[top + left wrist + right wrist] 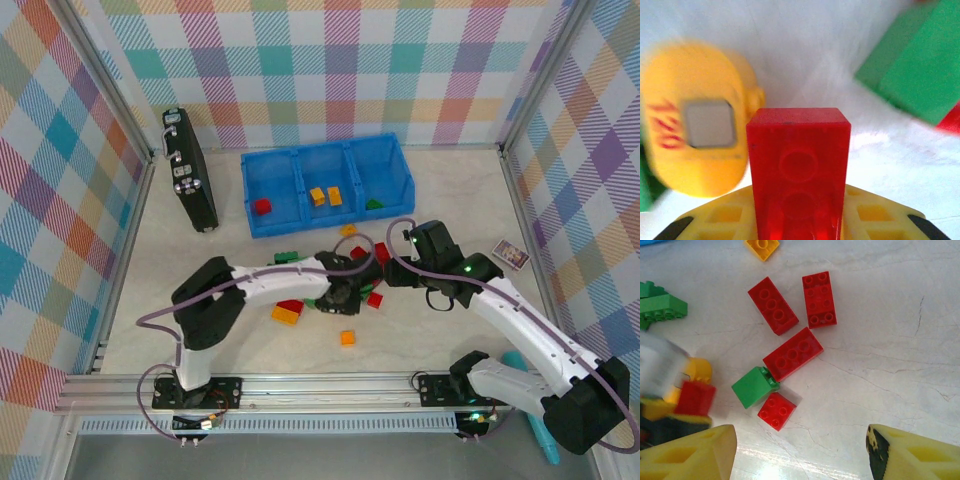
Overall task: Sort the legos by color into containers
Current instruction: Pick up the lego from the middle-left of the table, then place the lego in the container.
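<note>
The red lego needs to go up and outward next in my left gripper, then down into the blue container with the matching red brick.
My left gripper (343, 291) is shut on a red lego (798, 170), which stands upright between its yellow fingers (725, 217) just above the table. The same held brick (695, 397) shows at the left edge of the right wrist view. My right gripper (800, 440) hangs open over loose legos: three long red bricks (792, 354), a small red one (777, 411) and a green one (754, 386). More green (287, 257) and orange (347, 337) legos lie scattered. The blue containers (330, 224) hold a red brick (262, 206), orange bricks (318, 196) and a green one (374, 204).
A black case with a handle stands at the back left. A small printed card (511, 255) lies at the right. A blurred yellow object (695, 130) and a green brick (915, 75) sit close to the left fingers. Plaid walls surround the table.
</note>
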Tool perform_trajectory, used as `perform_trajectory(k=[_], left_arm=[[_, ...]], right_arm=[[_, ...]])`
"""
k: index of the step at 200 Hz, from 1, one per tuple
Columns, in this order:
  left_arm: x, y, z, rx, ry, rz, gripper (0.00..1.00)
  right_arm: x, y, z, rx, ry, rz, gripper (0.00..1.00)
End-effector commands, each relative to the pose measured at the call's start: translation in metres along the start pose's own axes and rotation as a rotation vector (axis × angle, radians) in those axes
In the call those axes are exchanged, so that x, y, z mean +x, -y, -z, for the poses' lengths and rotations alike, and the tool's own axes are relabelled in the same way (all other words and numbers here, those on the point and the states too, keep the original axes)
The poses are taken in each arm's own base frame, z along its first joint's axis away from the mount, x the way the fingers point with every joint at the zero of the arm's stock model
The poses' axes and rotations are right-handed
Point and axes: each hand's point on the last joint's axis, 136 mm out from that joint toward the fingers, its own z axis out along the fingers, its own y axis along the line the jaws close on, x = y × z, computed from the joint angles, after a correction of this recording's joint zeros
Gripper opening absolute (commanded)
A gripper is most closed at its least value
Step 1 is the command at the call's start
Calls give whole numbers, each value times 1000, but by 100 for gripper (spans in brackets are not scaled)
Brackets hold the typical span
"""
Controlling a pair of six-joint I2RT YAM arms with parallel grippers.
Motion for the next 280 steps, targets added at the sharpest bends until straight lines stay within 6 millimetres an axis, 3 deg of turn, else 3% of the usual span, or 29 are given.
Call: perform_trajectory(k=[1, 41, 85, 115, 151, 172, 200, 234, 280], left_arm=[[-57, -17, 73, 47, 165, -11, 21], [-124, -56, 129, 149, 296, 72, 21], [-196, -115, 204, 65, 468, 25, 22], [-230, -144, 215, 52, 541, 58, 23], [-262, -171, 189, 39, 564, 114, 24], [-279, -189, 157, 26, 533, 159, 24], [-289, -205, 102, 12, 475, 205, 24], [-295, -209, 44, 22, 399, 226, 25], [-303, -208, 3, 35, 348, 214, 28]], right_arm=[[4, 2, -4, -1, -12, -34, 70], [9, 0, -10, -15, -31, -53, 69], [11, 1, -24, 6, -60, -59, 69], [0, -4, -29, 8, -68, -55, 69], [-15, -11, -26, -9, -54, -62, 69], [-21, -14, -23, -4, -67, -46, 69], [-19, -33, -29, -103, -106, 12, 69], [-4, -38, -45, -114, -148, 1, 68], [6, -45, -55, -79, -152, 35, 69]])
